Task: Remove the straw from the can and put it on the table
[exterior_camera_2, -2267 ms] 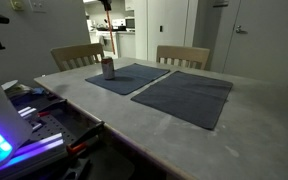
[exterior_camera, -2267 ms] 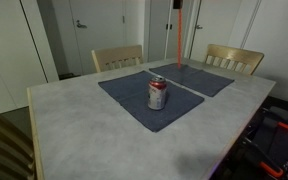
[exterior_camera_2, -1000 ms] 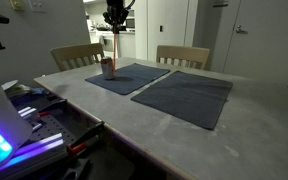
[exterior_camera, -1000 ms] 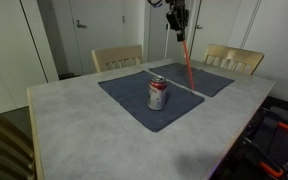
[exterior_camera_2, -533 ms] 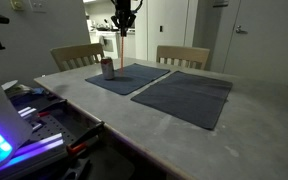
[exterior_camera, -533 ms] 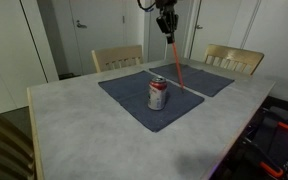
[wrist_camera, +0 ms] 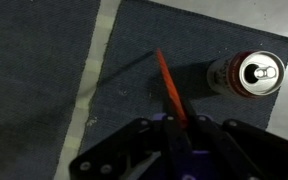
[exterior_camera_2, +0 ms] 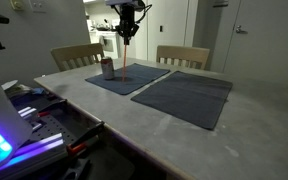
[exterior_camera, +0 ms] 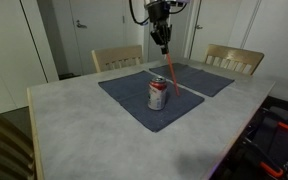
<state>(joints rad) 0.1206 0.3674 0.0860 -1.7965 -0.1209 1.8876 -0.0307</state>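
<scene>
The straw already hangs free of the can, so my gripper will next move slightly away from the can (exterior_camera_2: pixel 108 67), over the bare mat (exterior_camera_2: pixel 132 78) beside it, and let go of the straw.
My gripper (exterior_camera: pixel 162 42) is shut on the top end of the red-orange straw (exterior_camera: pixel 170 70), which stands slanted with its lower end on the mat, clear of the can. The can (exterior_camera: pixel 157 94), red and white with a silver top, stands on a dark placemat (exterior_camera: pixel 144 105) on the pale marbled table (exterior_camera: pixel 74 125). In an exterior view the gripper (exterior_camera_2: pixel 127 32) holds the straw (exterior_camera_2: pixel 125 58) against the mat, to the right of the can (exterior_camera_2: pixel 108 67). In the wrist view the straw (wrist_camera: pixel 170 90) runs out from the jaws (wrist_camera: pixel 181 124) over the mat, left of the can (wrist_camera: pixel 248 75).
A second dark placemat (exterior_camera_2: pixel 184 96) lies beside the one with the can, with a strip of bare table (wrist_camera: pixel 92 85) between them. Two wooden chairs (exterior_camera: pixel 117 57) (exterior_camera: pixel 234 58) stand at the far side. Cluttered equipment (exterior_camera_2: pixel 34 115) sits at the table's edge.
The gripper has come down and moved sideways with the straw, from high above the far placemat toward the can's mat. The straw now slants lower beside the can. The can has not moved.
</scene>
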